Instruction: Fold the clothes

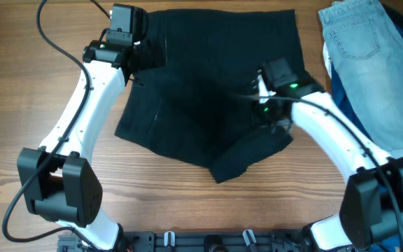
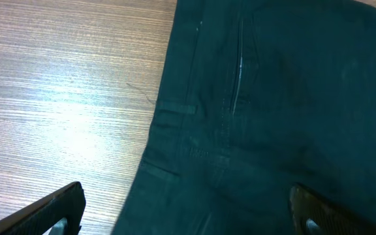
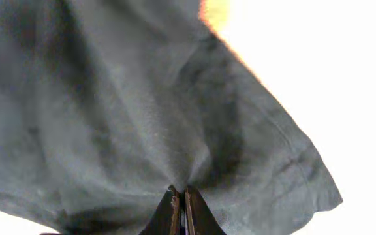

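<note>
The shorts' near waistband corner is the place my left gripper will move back and down onto.
Black shorts (image 1: pixel 201 91) lie spread on the wooden table, waistband toward the left. My left gripper (image 1: pixel 137 52) is open above the waistband edge; in the left wrist view its fingers (image 2: pixel 188 212) straddle the belt loops and zipper fly (image 2: pixel 237 72), holding nothing. My right gripper (image 1: pixel 271 115) is shut on a pinch of the black fabric (image 3: pixel 142 117) at the right leg; in the right wrist view the fingertips (image 3: pixel 180 196) meet on gathered cloth. The lower right leg (image 1: pixel 247 154) is bunched and partly lifted.
Light blue jeans (image 1: pixel 359 42) lie at the back right over a darker blue garment (image 1: pixel 390 105). Bare wooden table (image 1: pixel 33 105) lies left of the shorts and along the front edge.
</note>
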Robot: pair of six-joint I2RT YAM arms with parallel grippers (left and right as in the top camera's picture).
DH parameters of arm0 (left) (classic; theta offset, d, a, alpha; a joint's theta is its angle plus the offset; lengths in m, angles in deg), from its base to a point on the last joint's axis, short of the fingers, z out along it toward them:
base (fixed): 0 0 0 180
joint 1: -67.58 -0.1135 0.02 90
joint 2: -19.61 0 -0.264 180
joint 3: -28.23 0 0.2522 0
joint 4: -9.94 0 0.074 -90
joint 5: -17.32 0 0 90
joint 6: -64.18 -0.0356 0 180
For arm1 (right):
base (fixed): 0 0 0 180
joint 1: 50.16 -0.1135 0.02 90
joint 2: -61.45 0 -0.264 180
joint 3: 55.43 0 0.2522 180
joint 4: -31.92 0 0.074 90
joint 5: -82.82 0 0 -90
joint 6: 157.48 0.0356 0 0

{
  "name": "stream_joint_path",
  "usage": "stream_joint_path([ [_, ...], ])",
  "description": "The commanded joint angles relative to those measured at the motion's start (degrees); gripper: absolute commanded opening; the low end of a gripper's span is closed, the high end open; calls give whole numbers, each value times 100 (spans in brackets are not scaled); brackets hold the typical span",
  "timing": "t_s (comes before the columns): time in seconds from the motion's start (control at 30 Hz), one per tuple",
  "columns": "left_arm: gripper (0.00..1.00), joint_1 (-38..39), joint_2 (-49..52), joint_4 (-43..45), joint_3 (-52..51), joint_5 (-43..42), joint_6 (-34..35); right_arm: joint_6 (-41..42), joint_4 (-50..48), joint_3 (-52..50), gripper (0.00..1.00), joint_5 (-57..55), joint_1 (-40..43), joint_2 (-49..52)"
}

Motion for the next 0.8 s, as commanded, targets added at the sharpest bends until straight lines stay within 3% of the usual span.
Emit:
stream_joint_path([
  [0.0,100,-28,11,15,22,-26,52,-391,-256,101,4,142,702,-2],
  [0.07,100,-28,11,15,22,-26,52,-669,-367,101,4,328,970,39],
  [0.1,100,-28,11,15,22,-26,52,-802,-372,103,11,494,1080,48],
  [0.17,100,-28,11,15,22,-26,50,-1043,-286,138,61,960,1178,24],
  [0.2,100,-28,11,15,22,-26,52,-1115,-208,186,66,1097,1174,-9],
  [0.37,100,-28,11,-321,22,-127,52,-894,195,365,75,1161,1062,-573],
  [0.53,100,-28,114,-1364,-22,-1161,70,-437,938,251,77,1539,1023,-684],
  [0.7,100,-28,114,-1790,-754,-1163,1097,442,929,-195,74,1517,612,-693],
  [0.77,100,-26,114,-1775,-1023,-1158,1445,1211,933,-297,73,1158,468,-739],
])
